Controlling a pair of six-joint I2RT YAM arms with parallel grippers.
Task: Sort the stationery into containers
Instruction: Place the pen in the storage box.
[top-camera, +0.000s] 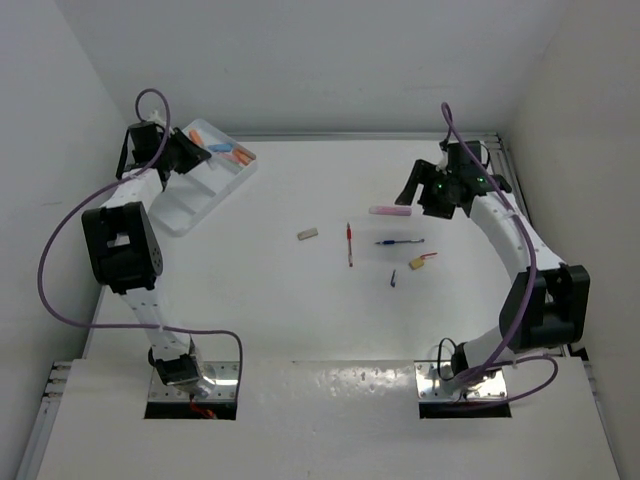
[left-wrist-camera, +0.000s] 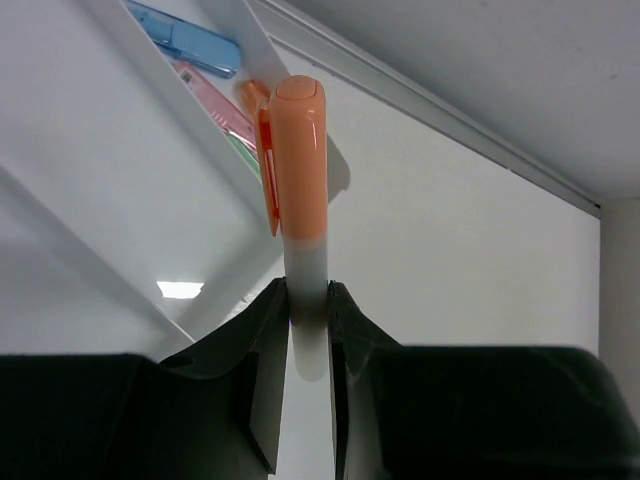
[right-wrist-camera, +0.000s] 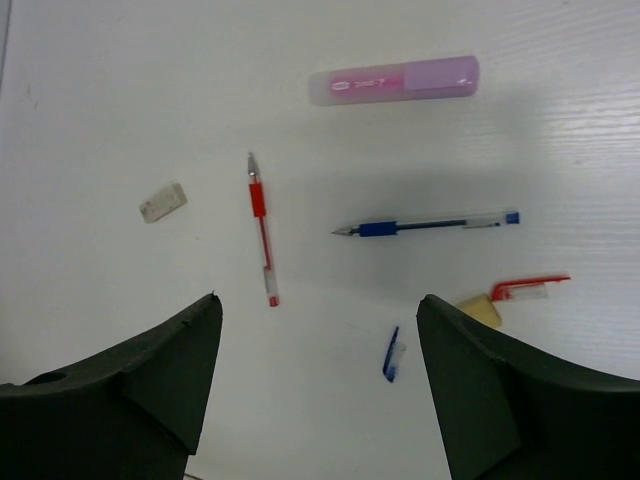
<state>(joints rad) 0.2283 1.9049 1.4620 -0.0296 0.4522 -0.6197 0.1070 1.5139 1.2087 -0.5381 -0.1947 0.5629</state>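
Observation:
My left gripper should next lower a little over the white tray's empty middle section (left-wrist-camera: 180, 190) and release the orange marker (left-wrist-camera: 297, 150) there, since the neighboring section already holds several markers.
My left gripper (left-wrist-camera: 308, 290) is shut on the white lower end of an orange marker (left-wrist-camera: 297, 150), which stands up over the white tray (left-wrist-camera: 80, 150). That tray (top-camera: 190, 200) sits at the far left, with a blue marker (left-wrist-camera: 190, 40) and a pink marker (left-wrist-camera: 215, 100) lying in its compartments. My right gripper (right-wrist-camera: 317, 298) hangs open above the table with nothing between its fingers. Below it lie a pink marker (right-wrist-camera: 393, 80), a red pen (right-wrist-camera: 261, 228), a blue pen (right-wrist-camera: 428, 225) and a beige eraser (right-wrist-camera: 162, 202).
A beige eraser (right-wrist-camera: 480, 309) with a red pen cap (right-wrist-camera: 528, 287) beside it and a small blue cap (right-wrist-camera: 392, 354) lie near the right gripper's right finger. White walls enclose the table on the left, back and right. The pink marker (top-camera: 390, 211) lies just left of the right gripper (top-camera: 420, 195).

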